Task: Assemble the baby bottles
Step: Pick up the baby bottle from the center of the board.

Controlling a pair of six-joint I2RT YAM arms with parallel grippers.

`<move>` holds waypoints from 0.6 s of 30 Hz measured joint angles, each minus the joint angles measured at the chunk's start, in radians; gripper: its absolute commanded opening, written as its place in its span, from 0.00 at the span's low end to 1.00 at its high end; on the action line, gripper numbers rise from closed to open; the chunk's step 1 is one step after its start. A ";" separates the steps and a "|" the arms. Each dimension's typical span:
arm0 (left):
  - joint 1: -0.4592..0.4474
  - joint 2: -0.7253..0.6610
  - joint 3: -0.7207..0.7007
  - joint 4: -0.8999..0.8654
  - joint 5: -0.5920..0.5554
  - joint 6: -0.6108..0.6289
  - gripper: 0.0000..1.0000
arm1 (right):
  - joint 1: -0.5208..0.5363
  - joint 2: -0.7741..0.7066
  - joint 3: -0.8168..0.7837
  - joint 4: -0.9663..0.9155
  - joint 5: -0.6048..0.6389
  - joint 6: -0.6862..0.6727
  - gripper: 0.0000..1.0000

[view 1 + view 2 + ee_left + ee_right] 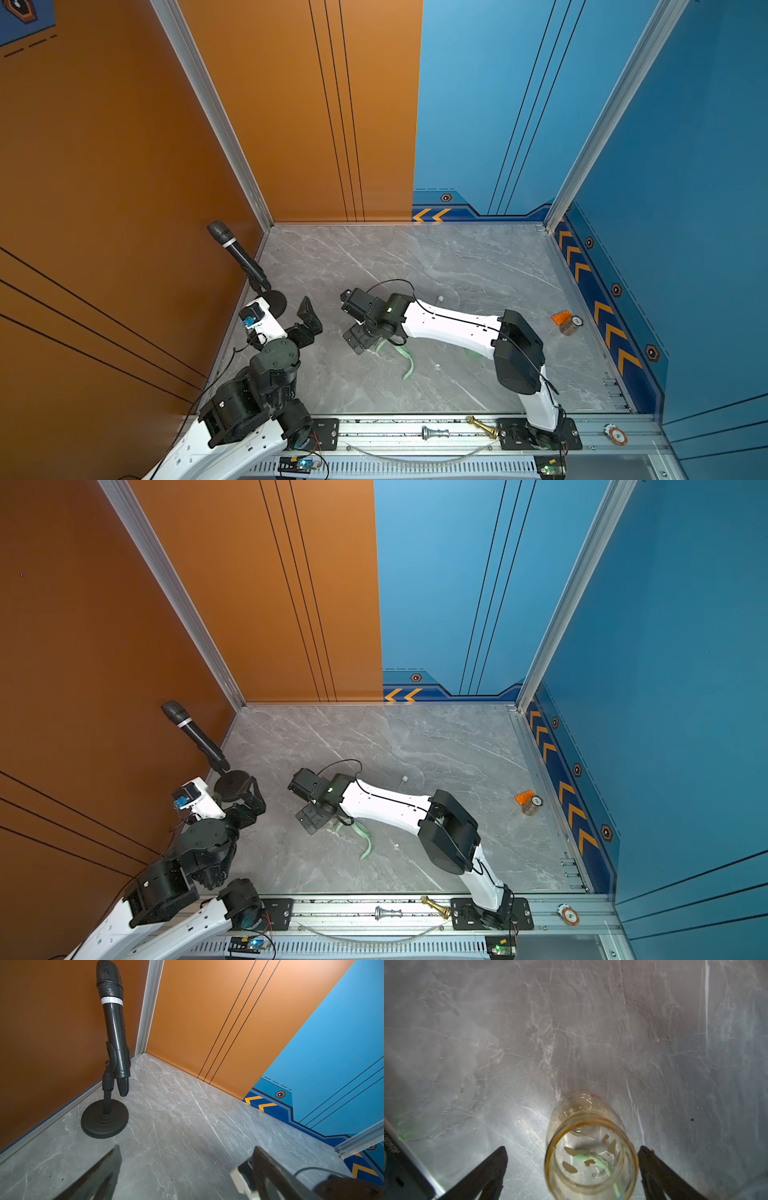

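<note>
My right gripper is above the amber-rimmed bottle, one finger nearly touching it, so next it will lower its open fingers around the bottle, shifting toward that finger's side to center it.
A clear amber-rimmed bottle [590,1120] with printed figures stands upright with its mouth toward the right wrist camera. My right gripper [572,1148] is open around it: one finger [652,1163] is almost at its wall and the other [492,1165] stands well clear. A mint-green piece [593,1160] shows through the glass. In both top views the right gripper [359,338] [311,818] points down and hides the bottle, and a mint-green curved strip [406,363] [365,840] lies beside it. My left gripper [187,1167] [309,318] is open and empty near the left wall.
A black microphone on a round stand [239,253] [113,1028] stands in the left corner by my left gripper. A small brown jar with an orange piece [565,322] sits near the right wall. Two chess pieces [434,433] and a chip [615,434] lie on the front rail.
</note>
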 measured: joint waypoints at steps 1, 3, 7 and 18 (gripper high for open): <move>0.000 0.000 0.000 0.001 0.006 0.005 0.98 | -0.003 0.023 0.018 -0.006 0.008 0.000 0.94; 0.000 0.000 -0.001 0.002 0.016 0.012 0.98 | -0.008 0.055 0.037 -0.018 0.014 0.004 0.92; 0.000 -0.004 -0.011 0.004 0.032 0.027 0.98 | -0.022 0.093 0.055 -0.035 0.013 0.011 0.75; 0.001 -0.015 -0.134 0.223 0.171 0.178 0.98 | -0.038 0.021 0.053 -0.120 0.006 -0.005 0.51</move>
